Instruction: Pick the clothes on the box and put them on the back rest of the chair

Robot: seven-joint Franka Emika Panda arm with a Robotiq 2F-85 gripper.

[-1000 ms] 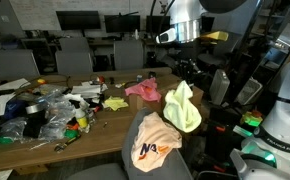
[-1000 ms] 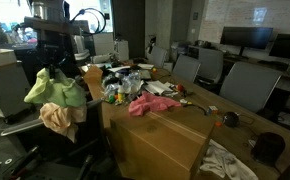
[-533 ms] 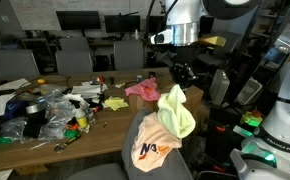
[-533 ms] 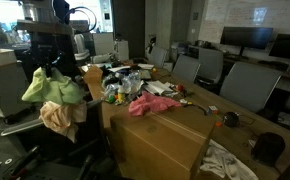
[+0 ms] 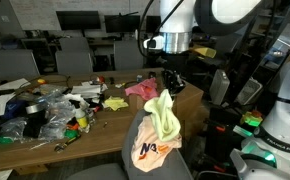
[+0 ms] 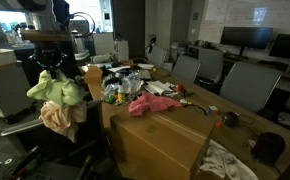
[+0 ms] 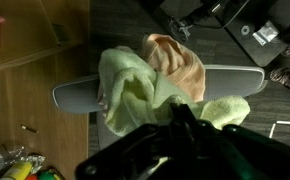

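I will next lower the yellow-green cloth with my gripper toward the back rest's grey end beside the peach cloth.
My gripper is shut on a yellow-green cloth, which hangs from it just above the chair's back rest. In the other exterior view the cloth hangs under the gripper. A peach cloth with a print is draped over the back rest; it also shows in an exterior view. In the wrist view the green cloth bunches at the fingers, over the peach cloth and the grey back rest. A pink cloth lies on the brown box.
A long table holds a heap of clutter and a yellow rag. Office chairs and monitors stand behind. A white robot base stands at one side. A dark round object sits near the box.
The gripper has carried the green cloth sideways and down, from beside the chair to over its back rest. The peach and pink cloths have not moved.
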